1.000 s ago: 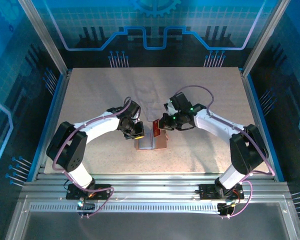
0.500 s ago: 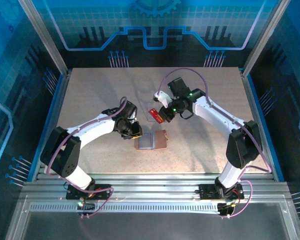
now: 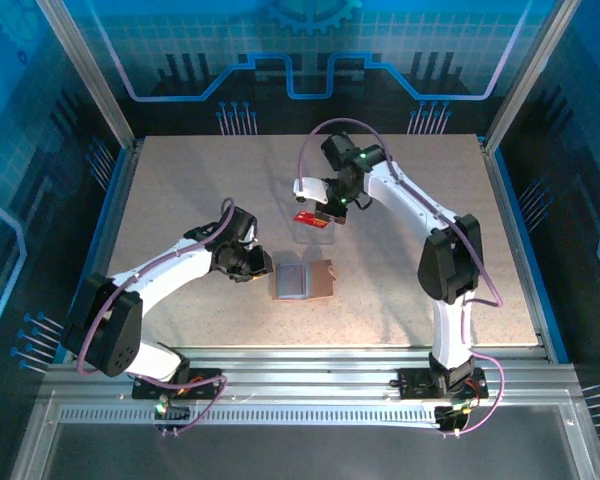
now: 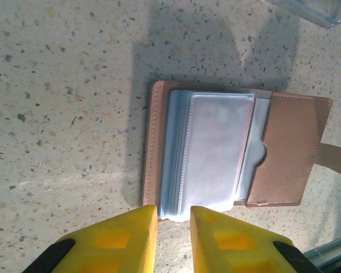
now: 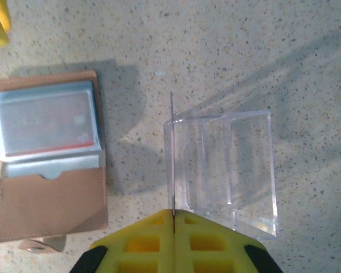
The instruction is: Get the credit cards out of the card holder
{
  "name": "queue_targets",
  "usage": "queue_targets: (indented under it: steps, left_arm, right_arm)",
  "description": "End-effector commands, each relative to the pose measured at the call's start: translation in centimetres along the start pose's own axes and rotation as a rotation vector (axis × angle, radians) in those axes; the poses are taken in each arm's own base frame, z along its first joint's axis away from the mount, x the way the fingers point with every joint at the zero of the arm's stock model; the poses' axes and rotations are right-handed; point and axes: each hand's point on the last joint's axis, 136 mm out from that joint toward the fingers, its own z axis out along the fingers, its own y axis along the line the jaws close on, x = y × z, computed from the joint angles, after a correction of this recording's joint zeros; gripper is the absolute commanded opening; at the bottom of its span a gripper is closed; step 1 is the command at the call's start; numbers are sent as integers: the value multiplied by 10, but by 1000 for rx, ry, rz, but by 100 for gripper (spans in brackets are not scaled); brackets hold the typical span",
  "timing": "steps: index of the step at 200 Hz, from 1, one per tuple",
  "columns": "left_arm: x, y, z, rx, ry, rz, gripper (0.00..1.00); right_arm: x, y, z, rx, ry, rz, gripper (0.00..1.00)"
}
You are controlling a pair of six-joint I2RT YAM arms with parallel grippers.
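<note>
The red credit card still hangs above the container, so my right gripper will lower it into the clear container's half nearest the card holder (image 3: 302, 281) and release it.
The card holder (image 3: 302, 281) lies open on the table, tan outside, with pale clear sleeves (image 4: 216, 148) inside. A thin reddish line (image 5: 45, 122) shows along one edge of its top sleeve. My left gripper (image 4: 173, 219) sits just off the holder's left edge (image 3: 255, 265). Its yellow fingers stand slightly open with nothing between them, the tips at the edge of the sleeves. My right gripper (image 3: 318, 208) is shut on a red credit card (image 3: 312, 219). That card shows edge-on (image 5: 172, 148) as a thin line at the wall of the clear container, above my right gripper's tips (image 5: 174, 215).
A clear plastic container (image 5: 221, 170) stands just behind the card holder (image 5: 45, 199), below the held card (image 3: 315, 235). One corner of it shows at the top right of the left wrist view (image 4: 312, 11). The speckled table (image 3: 180, 190) is bordered by a metal frame.
My right gripper lifted a red card off the holder and carried it back over the clear container. My left gripper drew away to the left and its fingers parted a little.
</note>
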Motion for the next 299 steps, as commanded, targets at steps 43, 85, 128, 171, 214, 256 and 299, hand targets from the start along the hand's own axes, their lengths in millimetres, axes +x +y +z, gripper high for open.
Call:
queue_targets:
  steps: [43,85,128,171,214,256,299]
  left_arm:
    - [-4,3,-2,1,-16,-9,23]
    - [-4,5,-2,-2,-14,-15,23]
    - [-3,7,-3,-8,-11,-17,23]
    - [-2,10,-3,-10,-10,-22,23]
    - [-1,10,-3,-7,-10,-26,23]
    - [-2,9,-4,-2,-11,-21,23]
    - [-3,6,-3,9,-7,-18,24]
  right_arm:
    - [26,-10,11,-85,144,-38,0]
    - [32,-21,30,-93,180,-9,0]
    - [42,-19,51,-150,220,26,0]
    - [45,-6,58,-217,220,26,0]
    - [49,4,65,-269,229,30,0]
    - [49,2,68,-261,240,40,13]
    - [28,-19,44,-136,164,35,20]
